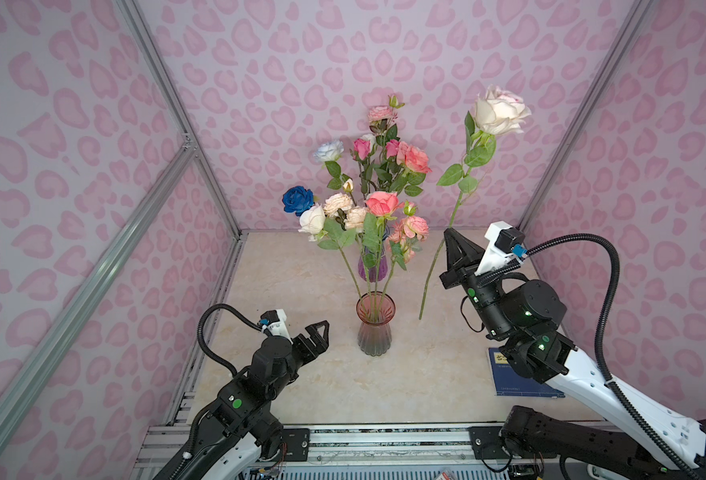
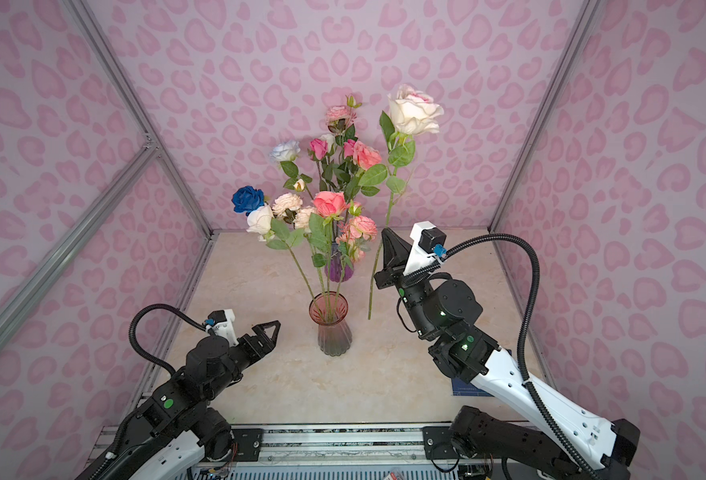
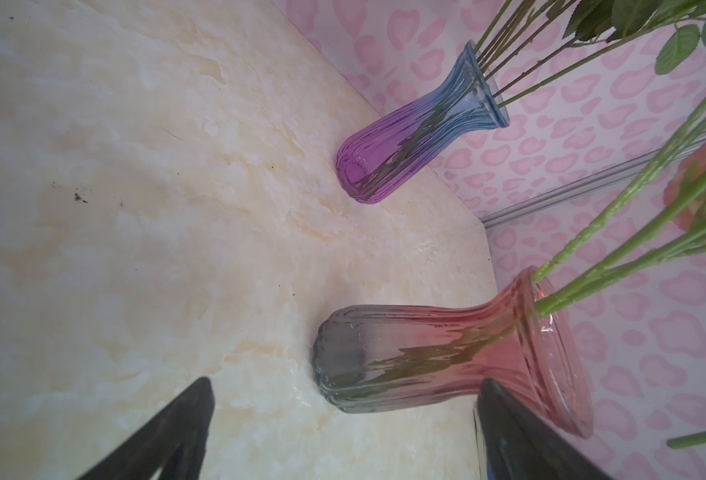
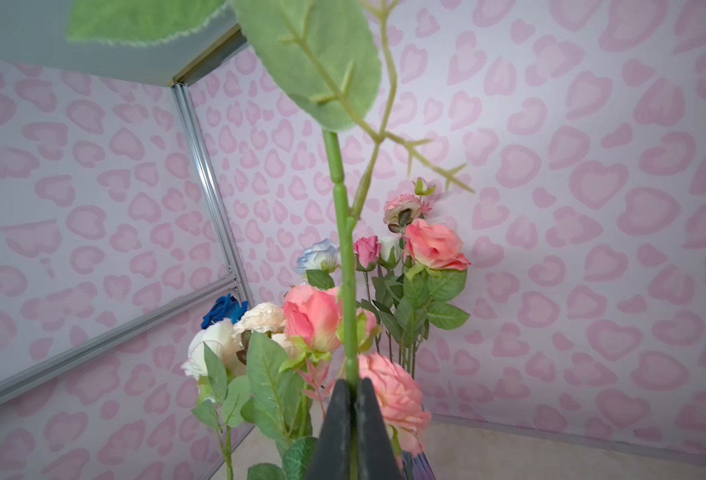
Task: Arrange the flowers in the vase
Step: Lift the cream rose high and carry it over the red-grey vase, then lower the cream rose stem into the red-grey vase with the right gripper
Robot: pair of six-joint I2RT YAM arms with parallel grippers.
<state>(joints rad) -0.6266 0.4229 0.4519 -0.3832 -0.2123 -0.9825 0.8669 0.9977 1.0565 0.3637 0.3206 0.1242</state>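
The robot's right gripper needs to go across to the front vase next, then down over its open rim [image 1: 376,307] to let go of the green stem, whose lower end hangs outside.
A pink-to-grey glass vase [image 1: 376,324] [image 2: 329,324] [image 3: 446,353] stands mid-table with several flowers [image 1: 382,202] in it. Behind it a purple-blue vase [image 1: 370,268] [image 3: 417,137] holds more roses. My right gripper [image 1: 450,232] [image 2: 386,232] [image 4: 354,384] is shut on the green stem [image 4: 345,249] of a cream rose [image 1: 500,110] [image 2: 414,109]. It holds the rose upright, right of the front vase, and the stem's lower end hangs beside the rim. My left gripper [image 1: 320,328] [image 2: 270,326] [image 3: 347,382] is open and empty, just left of the front vase and apart from it.
A blue book [image 1: 521,374] [image 2: 467,386] lies on the marble tabletop under the right arm. Pink patterned walls with aluminium posts [image 1: 185,137] close in three sides. A metal rail [image 1: 384,432] runs along the front edge.
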